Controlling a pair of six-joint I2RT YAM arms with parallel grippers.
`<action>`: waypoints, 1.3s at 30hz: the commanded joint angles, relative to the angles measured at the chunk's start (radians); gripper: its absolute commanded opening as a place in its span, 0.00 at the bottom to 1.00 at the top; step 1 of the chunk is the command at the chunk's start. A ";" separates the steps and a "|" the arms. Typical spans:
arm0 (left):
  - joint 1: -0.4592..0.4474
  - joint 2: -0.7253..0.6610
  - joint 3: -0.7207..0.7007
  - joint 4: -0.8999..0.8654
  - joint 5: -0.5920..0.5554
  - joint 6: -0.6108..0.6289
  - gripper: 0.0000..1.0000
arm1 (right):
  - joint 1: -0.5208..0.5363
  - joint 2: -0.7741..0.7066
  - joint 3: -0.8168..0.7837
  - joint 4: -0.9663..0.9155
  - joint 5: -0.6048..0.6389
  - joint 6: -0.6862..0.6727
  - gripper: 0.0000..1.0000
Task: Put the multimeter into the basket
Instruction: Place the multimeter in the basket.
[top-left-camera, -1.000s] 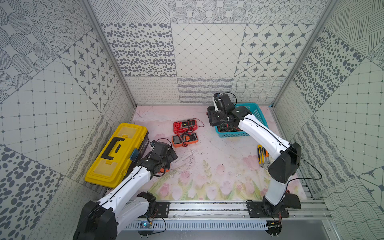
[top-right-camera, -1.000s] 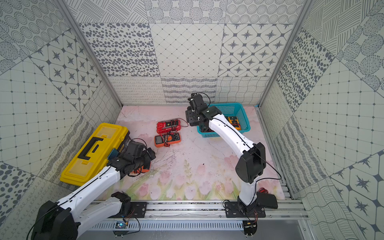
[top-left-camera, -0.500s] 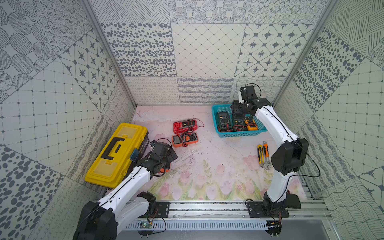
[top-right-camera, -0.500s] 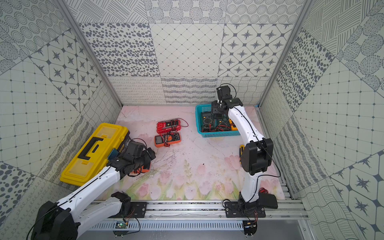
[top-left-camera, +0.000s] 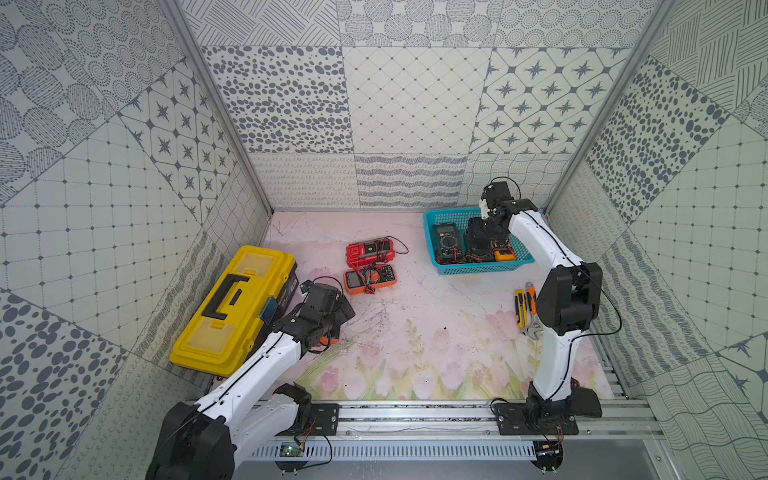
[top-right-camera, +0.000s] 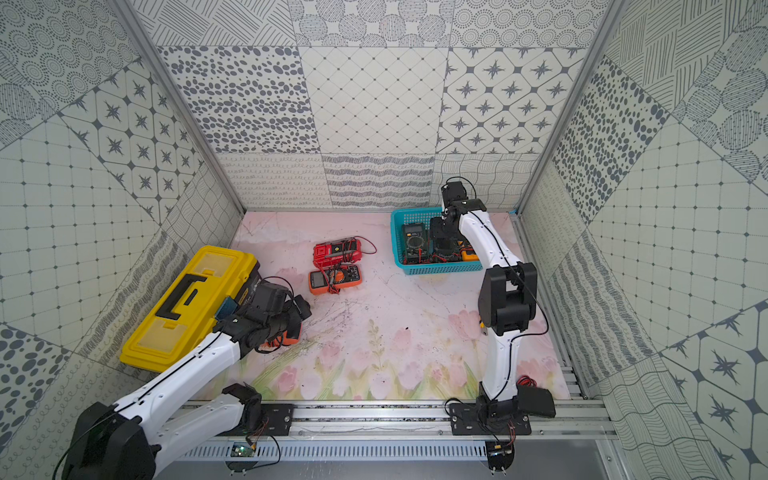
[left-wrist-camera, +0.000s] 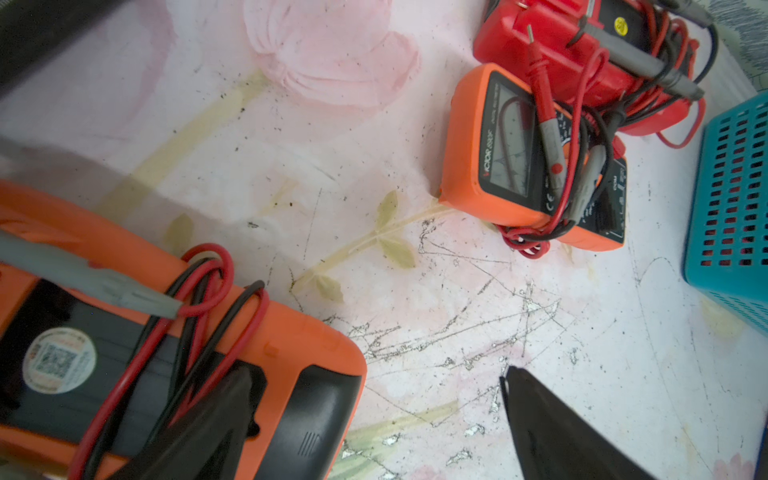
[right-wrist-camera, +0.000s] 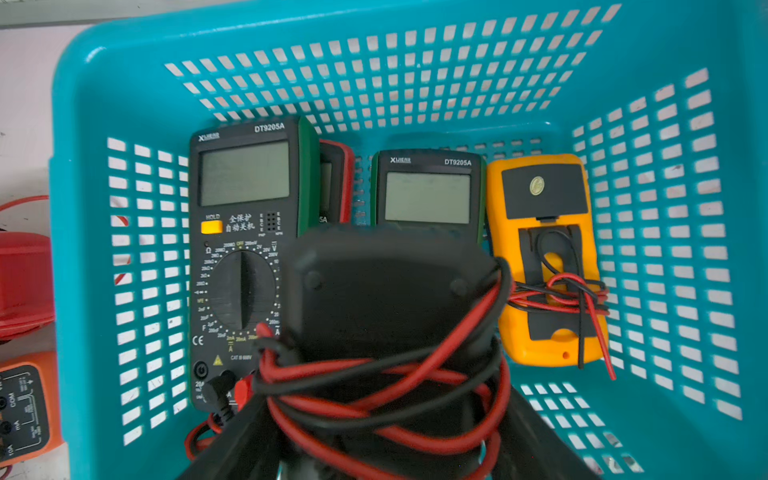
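Observation:
The black multimeter lies below, beside the yellow one in the basket (top-left-camera: 478, 268). I will next lower the lead-wrapped multimeter with my right gripper and release it onto the black multimeter.
My right gripper (right-wrist-camera: 384, 436) is shut on a black multimeter (right-wrist-camera: 390, 291) wrapped in red and black leads, and holds it over the teal basket (right-wrist-camera: 415, 75). In both top views that multimeter (top-left-camera: 482, 239) (top-right-camera: 444, 241) hangs inside the basket's (top-left-camera: 478, 268) (top-right-camera: 440, 269) outline. Several multimeters lie in the basket: a black one (right-wrist-camera: 245, 249), a second black one (right-wrist-camera: 428, 195) and a yellow one (right-wrist-camera: 544, 249). My left gripper (left-wrist-camera: 374, 370) stands open low over the mat. One finger is above an orange multimeter (left-wrist-camera: 270, 340) lying face down.
A red multimeter (top-left-camera: 370, 251) and an orange one (top-left-camera: 370, 278) lie mid-mat with their leads. The yellow toolbox (top-left-camera: 237, 303) sits at the left, beside my left arm. A utility knife and an adjustable wrench (top-left-camera: 525, 307) lie by the right arm.
The right arm has swung with the black multimeter from the basket's left end round its back to over its middle. The left arm has not moved.

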 joint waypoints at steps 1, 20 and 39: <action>0.007 0.003 0.016 0.007 0.000 0.014 0.99 | -0.004 0.043 0.016 0.002 0.010 -0.029 0.22; 0.007 -0.008 0.007 0.009 0.000 0.004 0.99 | 0.000 0.200 0.075 0.010 -0.040 -0.025 0.27; 0.007 -0.003 0.008 0.018 0.003 0.004 0.99 | 0.026 0.109 -0.008 0.015 0.031 0.059 0.77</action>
